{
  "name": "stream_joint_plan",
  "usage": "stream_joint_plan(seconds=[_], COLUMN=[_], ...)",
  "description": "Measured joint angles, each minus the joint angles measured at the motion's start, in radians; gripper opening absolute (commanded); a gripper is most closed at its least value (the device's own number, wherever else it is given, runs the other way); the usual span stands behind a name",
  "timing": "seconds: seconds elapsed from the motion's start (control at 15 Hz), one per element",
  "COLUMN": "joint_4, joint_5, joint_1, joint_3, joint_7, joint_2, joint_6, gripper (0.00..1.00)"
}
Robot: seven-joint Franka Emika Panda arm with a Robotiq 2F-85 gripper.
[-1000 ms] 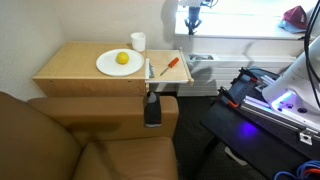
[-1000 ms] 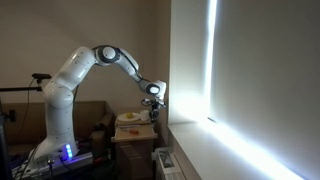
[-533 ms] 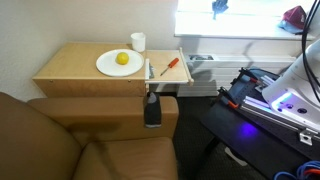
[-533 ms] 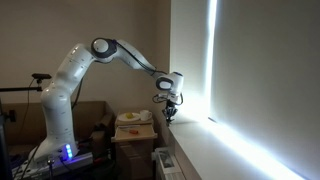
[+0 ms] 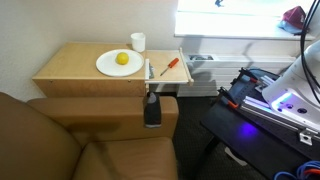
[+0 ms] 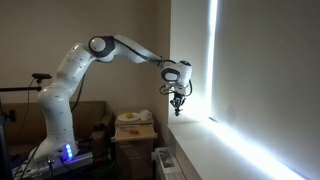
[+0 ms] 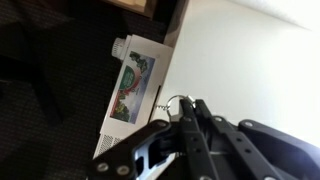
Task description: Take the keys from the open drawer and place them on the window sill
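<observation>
The keys still hang high beside the edge of the bare white sill by the box, so my gripper will lower and turn farther over the sill next to free them.
My gripper (image 6: 178, 103) hangs above the window sill (image 6: 205, 150), well away from the table. In the wrist view the fingers (image 7: 192, 104) are shut on the keys (image 7: 176, 98); a thin metal ring and a small spring stick out of the fingertips. The white sill (image 7: 250, 60) lies below them. In an exterior view only the gripper tip (image 5: 218, 3) shows at the top edge, over the bright sill (image 5: 240, 28). The open drawer (image 5: 173, 79) at the table's side holds an orange-handled screwdriver (image 5: 170, 66).
The tabletop carries a white plate (image 5: 105, 68) with a lemon (image 5: 122, 58) and a white cup (image 5: 138, 42). A brown sofa (image 5: 60, 140) stands in front. A red object (image 5: 296, 15) lies on the sill. A box with a colourful picture (image 7: 130, 85) stands below the sill.
The arm has swung from over the drawer out along the window sill and risen, carrying the keys. In an exterior view the gripper has moved right and nearly out of frame.
</observation>
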Motion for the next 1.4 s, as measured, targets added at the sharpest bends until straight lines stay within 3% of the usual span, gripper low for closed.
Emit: stream_joint_plan(seconds=[0.2,0.47,0.67,0.87,0.93,1.0,1.27,1.4], joint_4=[0.015,0.130,0.245,0.375,0.422,0.469,0.635,0.690], joint_5=[-0.006,-0.081,-0.196,-0.255,-0.255,-0.251,-0.187,-0.141], joint_1=[0.057,0.144,0.177,0.157,0.144,0.123,0.024,-0.028], joint_3=[-0.001,-0.017,-0.078,-0.134,-0.147,-0.151,-0.126,-0.079], joint_7=[0.114,0.379,0.617,0.793,0.826,0.854,0.918,0.933], joint_2=[0.078,0.272,0.409,0.517,0.545,0.570,0.647,0.659], joint_6=[0.210,0.437,0.439,0.333,0.280,0.225,0.035,0.017], gripper=[0.02,0.02,0.02,0.02,0.34,0.35,0.63,0.77])
